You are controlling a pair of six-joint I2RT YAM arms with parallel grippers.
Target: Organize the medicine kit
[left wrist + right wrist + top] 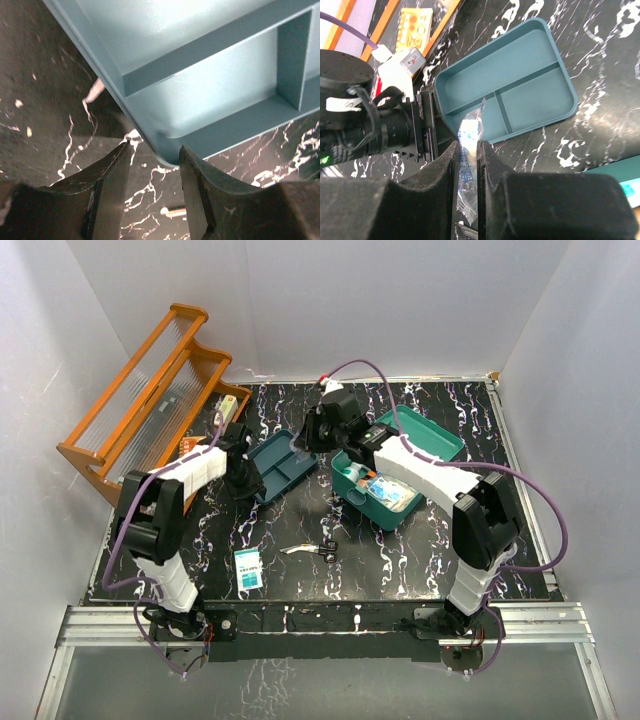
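My right gripper should next turn the clear plastic packet and lower it over the tray's section nearest the kit, then let it go, as that section is empty.
The teal medicine kit stands open at centre right with several packets inside. Its teal divided tray lies on the table to its left and shows in the right wrist view. My right gripper is shut on a clear plastic packet with blue print and holds it above the tray's near corner; in the top view it hovers at the tray's right end. My left gripper is open, with its jaws on either side of a corner of the tray, at the tray's left end.
An orange wooden rack stands at the far left with a yellow card by its foot. A blue-and-white packet and a small metal tool lie on the table near the front. White walls enclose the table.
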